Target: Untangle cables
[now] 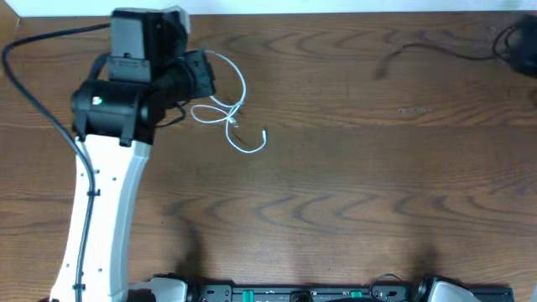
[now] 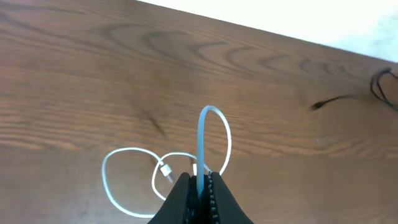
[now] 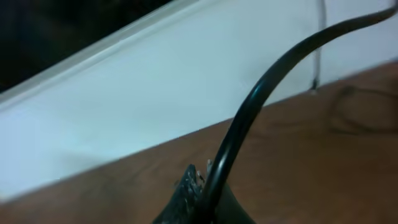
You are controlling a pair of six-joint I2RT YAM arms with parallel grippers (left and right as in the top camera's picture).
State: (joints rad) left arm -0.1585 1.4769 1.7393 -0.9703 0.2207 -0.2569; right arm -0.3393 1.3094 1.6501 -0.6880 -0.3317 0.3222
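Observation:
I will first pull the black cable (image 1: pixel 428 49) back from the table's far edge with my right gripper, toward the bare wood nearer the arm bases.
The white cable (image 1: pixel 228 113) lies in loose loops on the wooden table, one plug end (image 1: pixel 264 132) trailing to the right. My left gripper (image 1: pixel 204 74) is at the loops' left end. In the left wrist view the left gripper (image 2: pixel 200 186) is shut on a raised arc of the white cable (image 2: pixel 208 124), with the other loops flat below. The black cable (image 1: pixel 428 49) lies apart at the far right, also in the left wrist view (image 2: pixel 339 99). My right gripper (image 1: pixel 518 44) is at the top right edge. In its wrist view the right gripper (image 3: pixel 204 186) is shut on the black cable (image 3: pixel 261 99).
The white left arm (image 1: pixel 105 210) crosses the left side of the table (image 1: pixel 352 184) from the front edge. The arm bases (image 1: pixel 294 294) line the front edge. A white wall (image 3: pixel 155 93) runs behind the table's far edge.

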